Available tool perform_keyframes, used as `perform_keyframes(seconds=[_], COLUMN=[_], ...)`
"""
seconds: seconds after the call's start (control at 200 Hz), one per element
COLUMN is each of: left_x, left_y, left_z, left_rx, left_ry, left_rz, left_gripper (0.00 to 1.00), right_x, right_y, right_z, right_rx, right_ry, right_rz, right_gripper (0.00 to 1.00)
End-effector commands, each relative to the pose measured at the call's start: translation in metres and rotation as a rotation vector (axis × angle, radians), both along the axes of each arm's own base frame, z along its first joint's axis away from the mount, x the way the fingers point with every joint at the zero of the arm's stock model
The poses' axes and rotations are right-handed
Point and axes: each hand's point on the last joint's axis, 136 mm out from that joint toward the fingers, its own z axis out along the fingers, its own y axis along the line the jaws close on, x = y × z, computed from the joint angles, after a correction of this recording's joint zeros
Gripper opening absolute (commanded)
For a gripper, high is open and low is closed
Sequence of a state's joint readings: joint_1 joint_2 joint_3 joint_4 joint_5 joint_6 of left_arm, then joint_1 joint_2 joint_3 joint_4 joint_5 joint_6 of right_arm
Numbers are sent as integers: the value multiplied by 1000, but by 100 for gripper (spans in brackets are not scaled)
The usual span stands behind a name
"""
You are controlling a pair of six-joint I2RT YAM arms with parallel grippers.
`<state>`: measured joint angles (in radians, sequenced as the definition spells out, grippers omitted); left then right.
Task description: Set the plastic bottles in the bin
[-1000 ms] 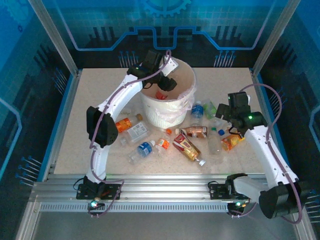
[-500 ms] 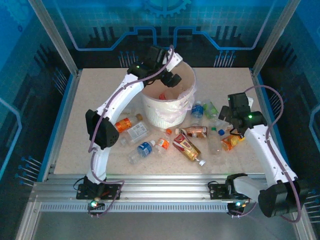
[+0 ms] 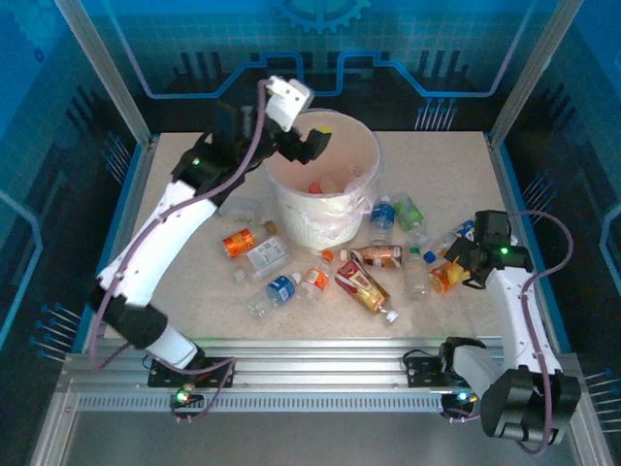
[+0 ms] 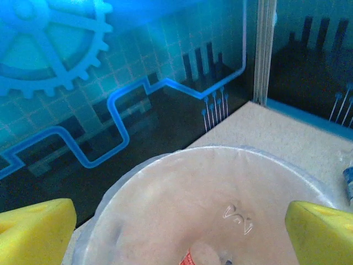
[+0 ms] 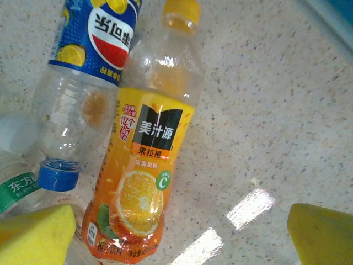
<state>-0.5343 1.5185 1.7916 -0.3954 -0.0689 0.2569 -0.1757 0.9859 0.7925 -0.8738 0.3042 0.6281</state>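
Observation:
The orange juice bottle's clear shoulder (image 5: 163, 73) is below my right gripper, and the bare tabletop beside the bottle has room for one finger, so my right gripper will next move down with its fingers on either side of that shoulder.
The bin (image 3: 375, 161) is a white bucket with a pinkish liner, standing at the table's far centre. A red-labelled bottle (image 3: 315, 185) lies inside it. My left gripper (image 3: 312, 146) hangs open and empty over the bin's left rim. In the left wrist view its yellow fingertips (image 4: 34, 231) flank the liner (image 4: 182, 187). Several plastic bottles lie in front of the bin, among them a brown one (image 3: 376, 255) and a blue-labelled one (image 3: 282, 286). My right gripper (image 3: 466, 256) stands open just above an orange juice bottle (image 5: 144, 165), with a blue-labelled bottle (image 5: 83, 94) beside it.
Blue panels and aluminium posts wall the table on three sides. A green-labelled bottle (image 5: 16, 189) touches the left edge of the right wrist view. Bare speckled tabletop (image 5: 265, 127) lies to the right of the orange bottle. The arm bases stand on a rail (image 3: 320, 374) at the near edge.
My left gripper has opened wider and drawn back up and left from inside the bin. My right arm has swung right and lowered over the orange juice bottle.

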Motion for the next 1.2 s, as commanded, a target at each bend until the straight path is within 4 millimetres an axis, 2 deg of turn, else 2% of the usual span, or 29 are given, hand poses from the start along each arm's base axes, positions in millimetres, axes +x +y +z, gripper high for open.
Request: perform_keyframes(seconds=[0.0,0.25,0.465,0.83,1.106,1.196], left_x=[-5,-29,-34,-31,-29,-29], left_y=[14,66,88,95,99,100], left_z=[5,-11,-27,-36,-38,-39], left_rx=[-141,-309,-316,-332,-338,-337], left_ry=[-47,-112,-97,-71,-64,-61], left_rz=[78,264,354,375,386,390], left_gripper=[99,99,99,99,99,99], right_x=[11,25,35,35,37,41], right_y=[7,-4,-13,-17,-20,-19], right_z=[-8,-26,-45,-86,-104,-106], right_rx=[80,118,144,217,265,277], right_ry=[-41,-43,-28,37,62,64], right_rz=[17,-12,-34,-62,-85,-86], right_gripper=[100,96,90,80,76,69])
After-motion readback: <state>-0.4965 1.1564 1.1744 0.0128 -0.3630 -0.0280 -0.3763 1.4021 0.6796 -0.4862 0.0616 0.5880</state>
